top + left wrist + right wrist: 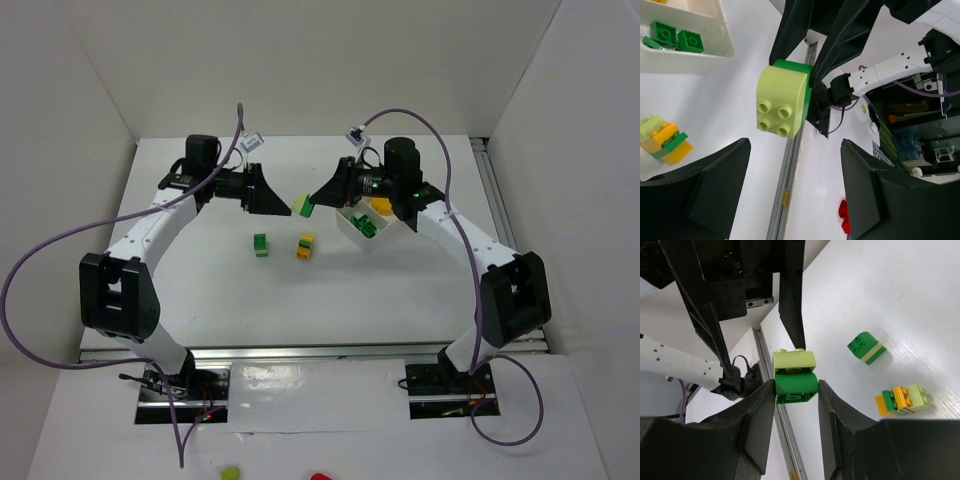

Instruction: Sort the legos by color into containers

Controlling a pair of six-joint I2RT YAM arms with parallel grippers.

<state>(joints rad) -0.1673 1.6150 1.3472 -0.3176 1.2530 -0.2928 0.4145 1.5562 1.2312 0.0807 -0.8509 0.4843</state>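
I should move my right gripper down and to its right in the top view, toward the container's green legos, and let go of the matching lego.
My right gripper (314, 200) is shut on a stacked pair of legos (304, 206), dark green (796, 385) with a light green one (794, 360) on its end, held above the table. My left gripper (284, 203) is open and empty, its tips just short of that pair (782, 102) and facing it. A green lego with a pale stripe (260, 245) and a yellow-and-green stack (305, 246) lie on the table below. The white container (352, 228) sits under the right arm and holds green legos (367, 228) and a yellow-orange one (381, 206).
White walls enclose the table on three sides. A metal rail (495, 190) runs along the right edge. A red piece (318, 477) and a light green piece (230, 472) lie behind the arm bases, off the table.
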